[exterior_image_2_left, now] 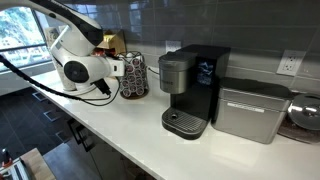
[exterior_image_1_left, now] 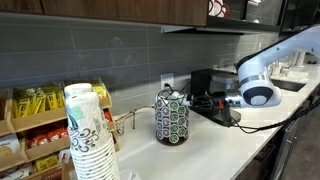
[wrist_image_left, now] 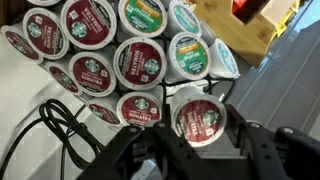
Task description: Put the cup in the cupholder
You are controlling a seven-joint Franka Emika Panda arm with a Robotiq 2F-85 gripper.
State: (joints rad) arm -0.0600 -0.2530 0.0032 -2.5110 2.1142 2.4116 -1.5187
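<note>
The gripper moves outward next, pushes the cup into the wire slot beside the green-lidded pods and releases it, since that slot lies outward of the gripper.
In the wrist view my gripper [wrist_image_left: 198, 128] is shut on the cup [wrist_image_left: 198, 117], a small white pod with a dark red foil lid facing the camera. Right in front of it stands the cupholder [wrist_image_left: 120, 60], a wire carousel whose slots hold several pods with red, green and orange lids. The held cup sits at the lower right of these rows, close to the rack; whether it touches the wire I cannot tell. In both exterior views the gripper [exterior_image_1_left: 207, 100] [exterior_image_2_left: 122, 68] is level with the cupholder [exterior_image_1_left: 172, 117] [exterior_image_2_left: 134, 78] on the white counter, and the cup itself is too small to make out.
A black coffee machine [exterior_image_2_left: 192, 90] and a silver box [exterior_image_2_left: 250, 110] stand on the counter. A tall stack of patterned paper cups [exterior_image_1_left: 90, 135] and a wooden rack of tea packets [exterior_image_1_left: 35, 125] are near. Black cables [wrist_image_left: 55, 130] lie beside the carousel.
</note>
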